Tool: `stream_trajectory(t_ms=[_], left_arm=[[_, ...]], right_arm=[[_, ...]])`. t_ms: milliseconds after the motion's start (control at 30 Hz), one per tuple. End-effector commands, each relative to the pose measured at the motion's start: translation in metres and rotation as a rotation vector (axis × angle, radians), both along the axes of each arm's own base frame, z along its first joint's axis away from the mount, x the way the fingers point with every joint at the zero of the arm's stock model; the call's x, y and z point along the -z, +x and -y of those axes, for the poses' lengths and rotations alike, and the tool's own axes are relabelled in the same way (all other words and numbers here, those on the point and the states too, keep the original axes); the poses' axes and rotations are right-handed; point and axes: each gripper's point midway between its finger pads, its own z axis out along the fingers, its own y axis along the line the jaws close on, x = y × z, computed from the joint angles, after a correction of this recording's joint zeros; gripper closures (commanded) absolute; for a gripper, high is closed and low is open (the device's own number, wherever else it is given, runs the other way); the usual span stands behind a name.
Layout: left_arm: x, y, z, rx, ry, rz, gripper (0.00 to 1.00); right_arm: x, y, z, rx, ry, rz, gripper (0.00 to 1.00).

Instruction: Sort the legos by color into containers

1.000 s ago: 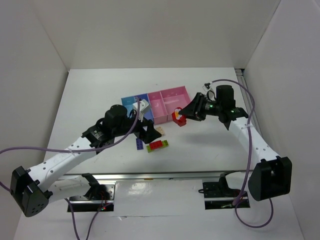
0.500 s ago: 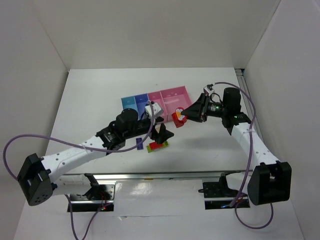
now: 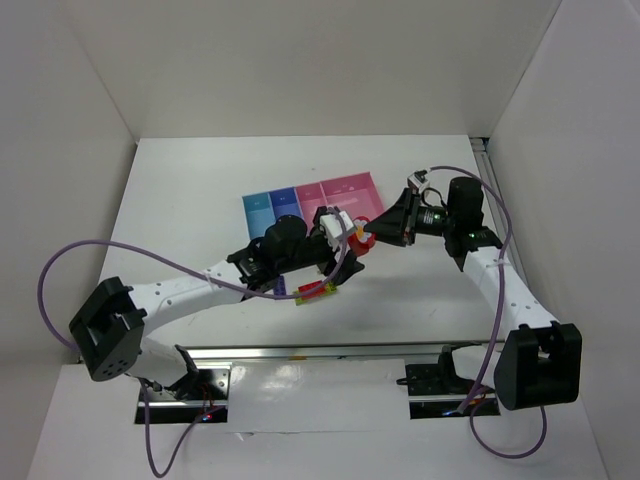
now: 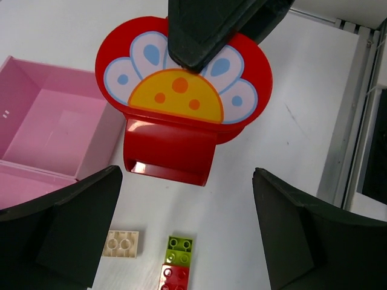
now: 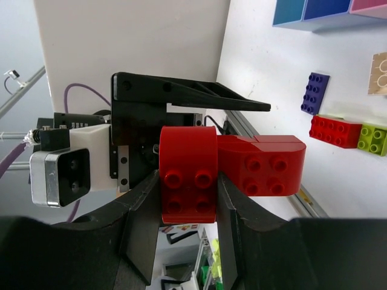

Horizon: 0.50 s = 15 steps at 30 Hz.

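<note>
The red lego goes outward in my right gripper next, then down into the wider pink tray [image 3: 352, 188] for release, as pink best matches its red.
My right gripper [image 3: 374, 231] is shut on the chunky stepped red lego [image 3: 357, 238] and holds it in the air just off the wider pink tray's [image 3: 352, 188] near corner; the right wrist view shows its fingers clamping the red lego [image 5: 260, 164]. My left gripper [image 3: 343, 264] is open and empty, close beside that piece. In the left wrist view the held red lego [image 4: 181, 103], with a flower print, hangs above a beige lego [image 4: 124, 243], a lime green lego [image 4: 179, 251] and a red lego [image 4: 174, 278] on the table. A purple lego [image 5: 314, 92] lies apart.
The four joined trays stand behind the arms: light blue [image 3: 258, 210], darker blue [image 3: 286, 199], pink [image 3: 312, 193] and the wider pink one. The red and green bricks [image 3: 315, 291] lie under the left arm. White walls enclose the table on the left, back and right.
My left arm has swung right and forward until its open gripper sits just beside the held red piece. My right gripper has risen slightly with the red piece still in it.
</note>
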Motion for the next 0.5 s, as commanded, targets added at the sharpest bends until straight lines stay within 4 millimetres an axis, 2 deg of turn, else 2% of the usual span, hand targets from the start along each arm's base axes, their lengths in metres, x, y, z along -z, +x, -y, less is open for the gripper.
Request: stream_trajectory(t_ms=[0, 100, 133, 200, 267, 367, 400, 467], left_arm=[[-0.044, 0.012, 0.014, 0.015, -0.086, 0.134, 0.00], [-0.053, 0.009, 0.019, 0.043, -0.116, 0.153, 0.03], [-0.048, 0.008, 0.021, 0.051, -0.114, 0.136, 0.04], [-0.056, 0.012, 0.020, 0.025, -0.148, 0.158, 0.11], [-0.053, 0.010, 0.021, 0.035, -0.161, 0.155, 0.16], [-0.057, 0.003, 0.022, 0.061, -0.197, 0.148, 0.28], [-0.051, 0.000, 0.022, 0.069, -0.194, 0.132, 0.37], [-0.052, -0.001, 0.020, 0.069, -0.199, 0.136, 0.46]], right_arm=[[-0.012, -0.001, 0.001, -0.017, 0.017, 0.089, 0.76], [-0.015, 0.000, 0.001, -0.015, 0.022, 0.099, 0.76], [-0.015, 0.000, 0.001, -0.015, 0.022, 0.099, 0.76], [-0.015, -0.002, 0.000, -0.025, 0.025, 0.098, 0.76], [-0.013, -0.003, 0.001, -0.025, 0.024, 0.080, 0.76], [-0.006, -0.005, 0.001, -0.039, 0.012, 0.064, 0.76], [-0.006, -0.006, 0.001, -0.048, 0.015, 0.063, 0.76], [-0.010, -0.005, 0.000, -0.046, 0.022, 0.080, 0.76]])
